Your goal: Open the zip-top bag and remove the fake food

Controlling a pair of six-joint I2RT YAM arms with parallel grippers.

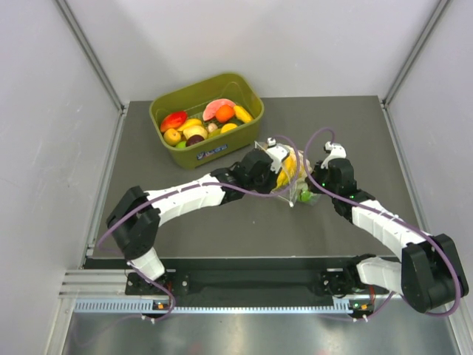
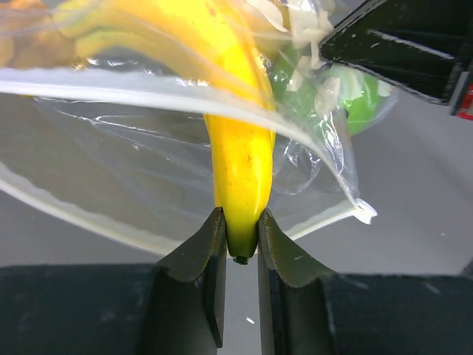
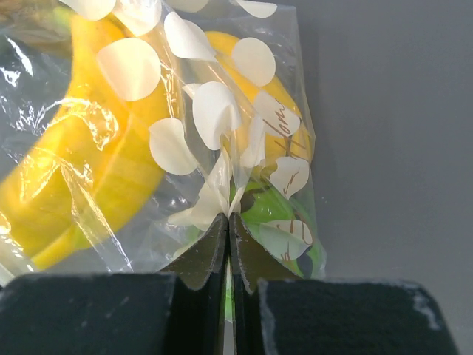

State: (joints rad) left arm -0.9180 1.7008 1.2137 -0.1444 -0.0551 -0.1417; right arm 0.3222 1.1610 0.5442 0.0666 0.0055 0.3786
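Observation:
I need to pull the banana bunch up out of the bag with my left gripper next, move it outward over the olive-green tub (image 1: 199,118) and let it go, because other toy fruits lie there.
The clear zip-top bag (image 1: 293,180) with white oval dots sits mid-table between both grippers. My left gripper (image 2: 240,225) is shut on the end of the yellow banana bunch (image 2: 240,159), which sticks out through the bag's open mouth (image 2: 148,92). My right gripper (image 3: 228,222) is shut on a pinched fold of the bag's dotted lower part (image 3: 214,140). A round green piece (image 3: 284,218) lies inside the bag beside the banana (image 3: 96,170). In the top view the left gripper (image 1: 275,171) and right gripper (image 1: 316,183) flank the bag.
An olive-green tub (image 1: 208,118) holding several toy fruits, among them a pink watermelon slice (image 1: 219,108), stands at the back left of the dark mat (image 1: 244,222). Grey walls enclose the table.

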